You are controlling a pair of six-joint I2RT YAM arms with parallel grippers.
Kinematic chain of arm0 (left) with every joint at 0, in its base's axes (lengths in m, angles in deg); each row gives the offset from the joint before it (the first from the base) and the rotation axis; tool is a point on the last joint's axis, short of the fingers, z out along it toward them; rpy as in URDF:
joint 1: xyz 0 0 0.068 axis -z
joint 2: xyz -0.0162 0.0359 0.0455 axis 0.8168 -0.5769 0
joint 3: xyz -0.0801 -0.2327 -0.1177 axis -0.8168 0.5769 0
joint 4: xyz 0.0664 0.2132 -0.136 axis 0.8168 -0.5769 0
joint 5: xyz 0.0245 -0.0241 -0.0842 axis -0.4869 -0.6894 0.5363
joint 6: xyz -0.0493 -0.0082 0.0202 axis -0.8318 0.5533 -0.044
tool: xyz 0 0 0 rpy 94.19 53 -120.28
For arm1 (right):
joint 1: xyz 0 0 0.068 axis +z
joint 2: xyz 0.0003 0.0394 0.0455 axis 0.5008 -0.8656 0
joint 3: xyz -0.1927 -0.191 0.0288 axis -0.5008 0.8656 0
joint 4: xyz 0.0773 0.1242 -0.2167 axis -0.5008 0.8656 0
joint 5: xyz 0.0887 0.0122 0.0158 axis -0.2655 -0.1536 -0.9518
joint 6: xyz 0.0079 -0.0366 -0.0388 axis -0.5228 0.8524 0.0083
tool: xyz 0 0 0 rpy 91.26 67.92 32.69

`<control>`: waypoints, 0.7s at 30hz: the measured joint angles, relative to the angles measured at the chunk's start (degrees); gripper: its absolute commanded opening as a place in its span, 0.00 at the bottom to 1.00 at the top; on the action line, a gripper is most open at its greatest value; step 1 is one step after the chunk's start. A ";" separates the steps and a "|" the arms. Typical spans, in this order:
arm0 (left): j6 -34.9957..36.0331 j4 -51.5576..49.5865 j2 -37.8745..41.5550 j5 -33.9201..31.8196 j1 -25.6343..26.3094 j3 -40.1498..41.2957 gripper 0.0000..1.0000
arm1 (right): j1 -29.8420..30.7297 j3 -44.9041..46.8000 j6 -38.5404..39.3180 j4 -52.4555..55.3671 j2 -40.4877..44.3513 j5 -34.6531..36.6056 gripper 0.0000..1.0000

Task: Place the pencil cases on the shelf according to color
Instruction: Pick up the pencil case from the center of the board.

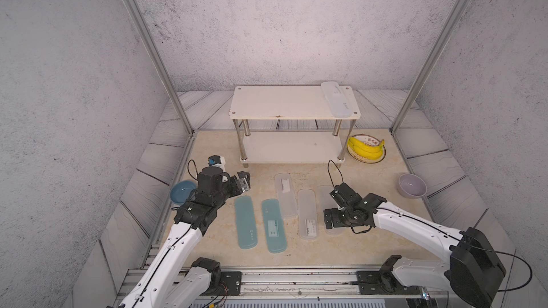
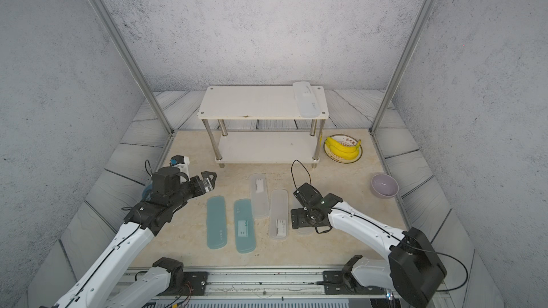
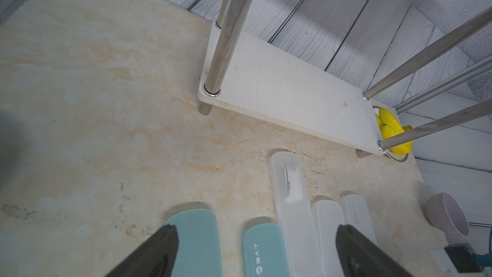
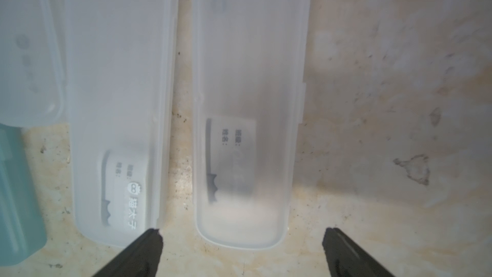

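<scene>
I should next lower my right gripper around the near end of the white case (image 1: 335, 231) (image 4: 241, 220) closest to the lilac bowl and close it, because its open fingers already span that width.
The shelf (image 1: 267, 105) stands at the back, with one white pencil case (image 1: 338, 100) on the right end of its top board. Its lower board (image 3: 287, 94) is bare. On the table lie two teal cases (image 1: 245, 222) (image 1: 274, 226) and three white cases (image 1: 285, 195) (image 1: 307, 214) (image 4: 247, 75) in a row. My right gripper (image 4: 242, 233) is open and points down over the near end of the rightmost white case, its fingers straddling the case's width without touching it. My left gripper (image 3: 257, 229) hovers open above the far ends of the teal cases, holding nothing.
A plate of bananas (image 1: 366, 148) sits right of the shelf. A lilac bowl (image 1: 412, 185) stands at the right edge and a blue bowl (image 1: 182, 192) at the left, beside my left arm. Metal frame posts (image 1: 160, 63) rise at the back corners.
</scene>
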 measured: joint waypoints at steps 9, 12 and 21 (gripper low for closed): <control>0.26 -0.09 0.52 -0.13 0.00 0.00 0.99 | 0.07 1.70 -2.75 -2.25 -2.32 -0.81 1.00; 0.48 -0.07 0.70 -0.13 0.00 0.00 0.99 | 0.15 1.79 -3.52 -3.17 -4.66 -0.79 1.00; 0.85 0.61 0.52 -0.26 0.00 0.00 0.99 | 1.51 1.81 -5.18 -3.41 -8.35 1.27 0.99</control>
